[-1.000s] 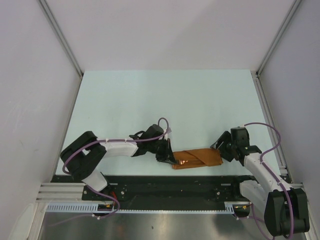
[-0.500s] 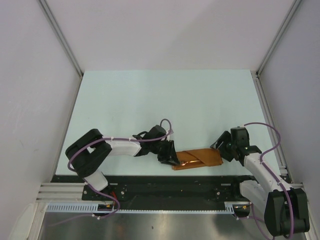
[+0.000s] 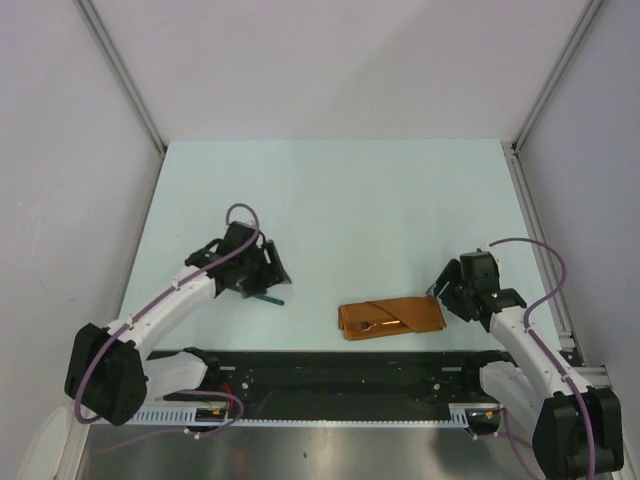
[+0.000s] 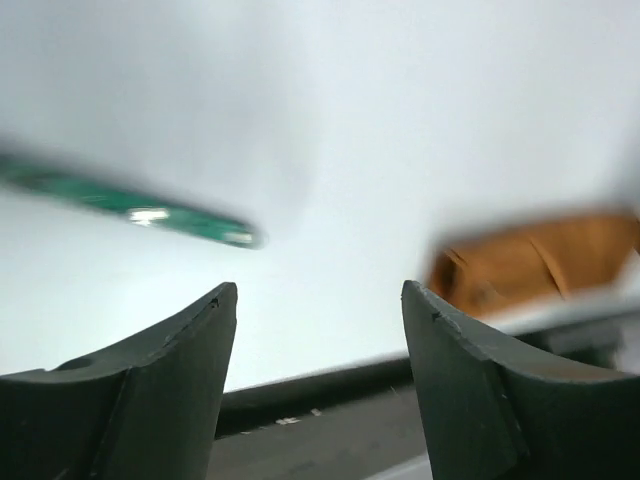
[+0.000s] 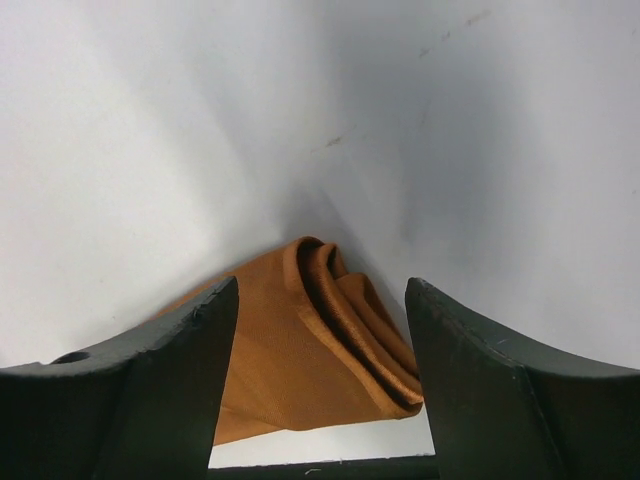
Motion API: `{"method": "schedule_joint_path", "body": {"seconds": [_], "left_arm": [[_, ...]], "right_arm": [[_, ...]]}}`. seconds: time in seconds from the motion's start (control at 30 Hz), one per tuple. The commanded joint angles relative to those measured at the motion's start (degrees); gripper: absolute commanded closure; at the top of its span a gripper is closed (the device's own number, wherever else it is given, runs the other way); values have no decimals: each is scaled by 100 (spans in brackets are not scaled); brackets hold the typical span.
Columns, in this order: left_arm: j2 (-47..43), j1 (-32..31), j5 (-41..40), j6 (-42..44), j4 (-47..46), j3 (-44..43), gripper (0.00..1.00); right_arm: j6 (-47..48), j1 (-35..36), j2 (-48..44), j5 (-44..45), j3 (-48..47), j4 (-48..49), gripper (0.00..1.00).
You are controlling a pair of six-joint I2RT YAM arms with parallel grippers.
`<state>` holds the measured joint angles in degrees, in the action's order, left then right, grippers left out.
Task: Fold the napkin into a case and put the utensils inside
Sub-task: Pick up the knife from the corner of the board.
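Observation:
I will move my left gripper to the left in the top view, turn it and lower it onto the utensil's teal handle (image 3: 264,297) (image 4: 145,212) before I grab, because the handle is slanted outside its fingers.
The rust-orange napkin (image 3: 392,318) lies as a narrow folded case near the table's front edge, and a small glint shows in its left opening. In the right wrist view its layered end (image 5: 300,350) sits just ahead of and between my fingers. My right gripper (image 3: 443,292) is open at the case's right end and holds nothing. A utensil with a dark teal handle (image 3: 269,297) lies flat, left of the case. My left gripper (image 3: 268,273) hovers just behind it, open and empty. The left wrist view is blurred, with the teal handle (image 4: 130,205) at left and the case (image 4: 530,262) at right.
The dark rail (image 3: 330,365) along the table's front edge runs just below the case and the teal utensil. White walls stand on the left, right and far sides of the pale table (image 3: 330,200).
My left gripper opened at the case's left end, then swung left and back to the teal utensil. The right gripper stayed at the case's right end.

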<state>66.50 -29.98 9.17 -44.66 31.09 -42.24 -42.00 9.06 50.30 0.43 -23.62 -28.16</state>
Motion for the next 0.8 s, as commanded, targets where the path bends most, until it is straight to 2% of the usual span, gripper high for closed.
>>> {"method": "schedule_joint_path", "body": {"seconds": [0.0, 0.1, 0.23, 0.33, 0.6, 0.63, 0.7, 0.73, 0.77], "left_arm": [[379, 861, -1908, -550, 1846, -381, 28], [975, 1178, -2112, -1341, 1979, -679, 29], [1890, 1161, -1972, -1939, 2164, -1154, 33], [2357, 1065, -2164, -2537, 2541, -1497, 35], [3193, 950, -2228, -3452, 2613, -1446, 42], [3246, 950, -2174, -3487, 2560, -1384, 46], [3247, 941, -2069, -3505, 2236, -1103, 64], [3212, 941, -2051, -3488, 2104, -911, 77], [3168, 941, -2042, -3444, 1781, -831, 95]], "right_arm": [[166, 228, -91, 922, -591, -374, 27], [87, 403, -100, 1257, -863, -567, 26], [95, 632, -100, 1556, -1223, -839, 25], [78, 772, -222, 1768, -1400, -998, 25], [-2, 1466, -153, 2321, -1716, -1112, 25], [-1, 1519, -118, 2356, -1751, -1130, 25], [173, 1695, -47, 2427, -1795, -1060, 25], [253, 1748, -12, 2436, -1874, -1016, 25], [393, 1783, 14, 2375, -1909, -964, 24]]}}
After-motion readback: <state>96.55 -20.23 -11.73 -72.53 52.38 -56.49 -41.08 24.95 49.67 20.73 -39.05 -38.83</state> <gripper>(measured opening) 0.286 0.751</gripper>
